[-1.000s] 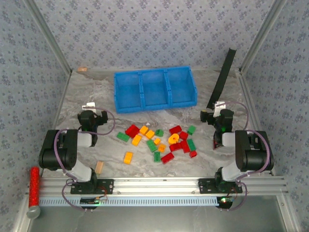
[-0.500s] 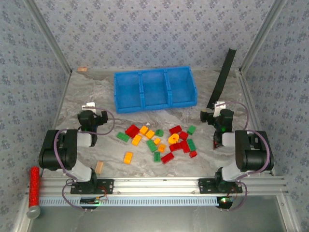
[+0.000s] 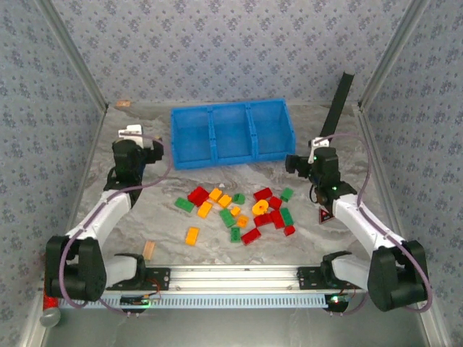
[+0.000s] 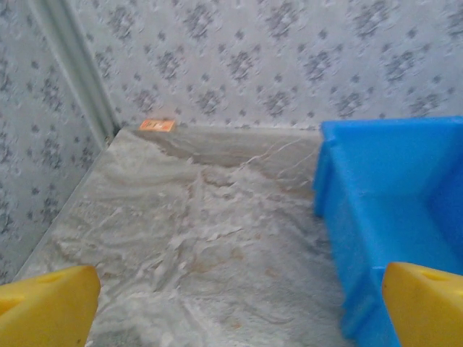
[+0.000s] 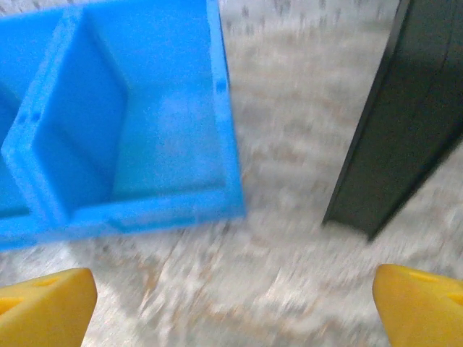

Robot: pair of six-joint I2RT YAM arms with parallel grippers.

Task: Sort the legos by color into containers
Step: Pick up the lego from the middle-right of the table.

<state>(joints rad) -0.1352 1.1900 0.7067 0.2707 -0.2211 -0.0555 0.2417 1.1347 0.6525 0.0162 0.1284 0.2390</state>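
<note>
The small green brick is at the pile's nearest edge, so I will move my right gripper back and down over it next and then close.
The legos, red, green and yellow-orange bricks with one round yellow piece, lie scattered mid-table in the top view. Behind them stands the blue bin with its three containers side by side. My left gripper hovers left of the bin and faces the back wall; its yellow fingers stand wide apart over bare table, with the bin's left end beside them. My right gripper hovers off the bin's right front corner, open. Between its fingers is bare table, in front of the right container.
A tall black bar leans at the back right, close to my right gripper. A tan wooden block lies near the front rail. A small orange tag sits in the back left corner. Patterned walls enclose the table.
Both arms have unfolded from their tucked pose. The grippers have risen and swung toward the back, the left toward the bin's left end, the right toward its right corner. Both stay open.
</note>
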